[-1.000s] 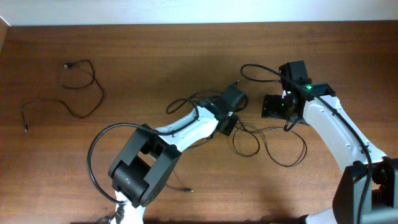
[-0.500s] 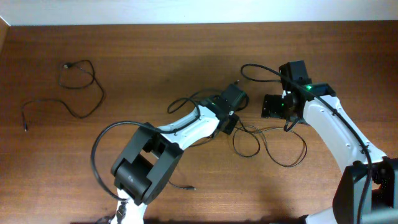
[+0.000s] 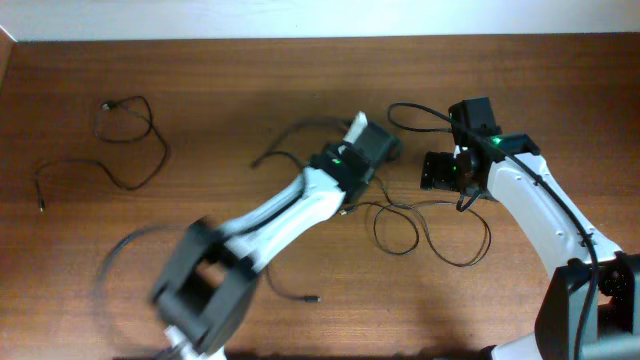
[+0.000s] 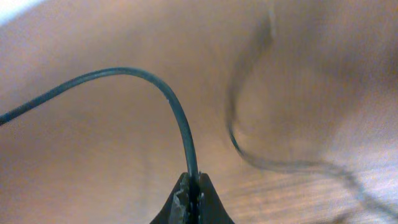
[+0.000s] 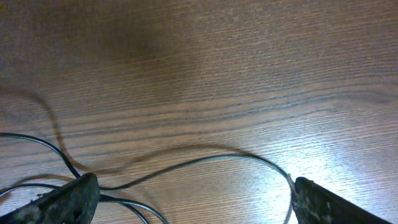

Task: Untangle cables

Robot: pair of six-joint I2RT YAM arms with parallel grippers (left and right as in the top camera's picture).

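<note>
The piece of cable (image 3: 290, 132) in my left gripper swings left in the overhead view next, then goes down beside the separate cable for release, as the tangle lies well away.
In the left wrist view my left gripper (image 4: 194, 186) is shut on a thin black cable (image 4: 180, 118), which rises from the jaws and arcs off to the left. From overhead the left arm (image 3: 300, 200) is blurred near the table's middle. A lifted cable strand (image 3: 290, 132) curves away to its left. The tangled cables (image 3: 415, 225) loop on the wood just right of that arm. My right gripper (image 3: 440, 170) hovers open above them. Its wrist view shows one cable (image 5: 211, 158) arching between the wide-apart fingers (image 5: 68, 199).
A separate black cable (image 3: 130, 140) lies spread out at the far left of the wooden table (image 3: 230, 90). A short cable end with a plug (image 3: 312, 298) lies near the front, beside the left arm's base. A pale wall edge runs along the back.
My left gripper has shut on a cable and swung up and back with it, pulling a strand out to the left. The right arm has not moved.
</note>
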